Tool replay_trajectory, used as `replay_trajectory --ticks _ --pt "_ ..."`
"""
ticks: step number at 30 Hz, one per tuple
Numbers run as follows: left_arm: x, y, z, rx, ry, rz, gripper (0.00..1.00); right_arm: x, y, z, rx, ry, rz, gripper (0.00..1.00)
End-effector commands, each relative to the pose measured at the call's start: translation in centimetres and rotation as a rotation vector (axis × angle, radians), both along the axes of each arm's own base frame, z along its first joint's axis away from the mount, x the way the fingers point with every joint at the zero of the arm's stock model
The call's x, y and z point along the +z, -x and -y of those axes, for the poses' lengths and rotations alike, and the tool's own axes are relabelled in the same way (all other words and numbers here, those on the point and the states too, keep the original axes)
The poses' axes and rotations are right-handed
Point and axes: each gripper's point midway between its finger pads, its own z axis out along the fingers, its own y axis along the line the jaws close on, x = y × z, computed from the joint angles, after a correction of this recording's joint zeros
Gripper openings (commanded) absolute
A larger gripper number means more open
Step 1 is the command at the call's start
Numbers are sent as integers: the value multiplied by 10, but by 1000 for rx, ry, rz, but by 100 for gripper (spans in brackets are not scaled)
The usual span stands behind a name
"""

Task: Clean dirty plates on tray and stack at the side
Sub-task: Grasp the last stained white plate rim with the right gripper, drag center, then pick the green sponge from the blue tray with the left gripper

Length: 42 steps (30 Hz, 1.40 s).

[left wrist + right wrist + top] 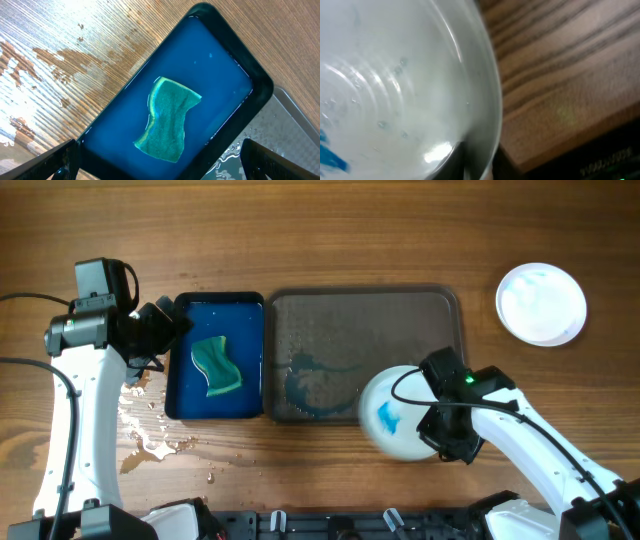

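The left gripper moves over the sponge and down onto its narrow middle (216,366) (168,120) next, since the plate has a blue smear to wipe.
A white plate (392,425) with a blue smear overlaps the front right corner of the dark grey tray (440,305); it fills the left half of the right wrist view (395,90). My right gripper (440,430) is shut on this plate's right rim. Another white plate (541,302) lies on the table at the far right. The tray bottom carries a blue smear (300,385). My left gripper (160,330) is open, at the left edge of the blue tray (218,302), its fingers (160,165) spread above a green sponge (170,120). A third plate is not in view.
The deep-blue tray (260,90) holds blue liquid and the sponge (217,366). Water is spilled on the wooden table left of it (150,435). The table's front edge shows in the right wrist view (560,135).
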Motion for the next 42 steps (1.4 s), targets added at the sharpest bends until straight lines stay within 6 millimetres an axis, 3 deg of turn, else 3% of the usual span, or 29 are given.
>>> replay_trajectory --ticks 1,5,8,13,20,23,25,26,27,29,32,35,37,39,40,42 --pt "-1 -2 4 -29 9 -2 100 -2 -7 4 92 16 40 7" --pt "-1 -2 5 -32 15 0 100 -3 -20 -1 172 -9 90 4" --pt "-1 -2 5 -32 15 0 100 1 -48 -23 318 -111 204 5" --pt "-1 -3 9 -47 17 0 99 9 -92 -36 328 -140 368 5" --pt "-14 -7 63 -216 21 -44 85 -52 -123 -24 306 -154 303 5" --pt "-22 -6 77 -259 23 -74 82 -39 -145 -22 336 -146 349 5" --pt "-32 -2 82 -274 25 -118 75 -24 -158 -24 359 -143 366 4" --pt "-39 2 82 -273 28 -155 76 -19 -161 -25 361 -142 364 4" --pt "-47 8 79 -268 25 -205 86 -16 -163 -25 363 -142 364 5" --pt "-67 18 70 -244 0 -308 87 -15 -163 -26 363 -147 362 5" --pt "-93 14 70 -247 7 -374 89 -16 -157 -26 368 -153 340 4" --pt "-115 7 70 -248 11 -397 78 -16 -155 -26 384 -152 332 4" --pt "-128 -1 71 -248 10 -394 64 -17 -152 -25 384 -152 318 4" --pt "-137 -6 71 -247 10 -392 63 -17 -150 -24 386 -151 308 4" --pt "-142 -6 71 -247 11 -399 54 -18 -149 -24 387 -151 304 4" --pt "-149 -3 70 -243 12 -426 52 -18 -147 -24 387 -151 296 4"
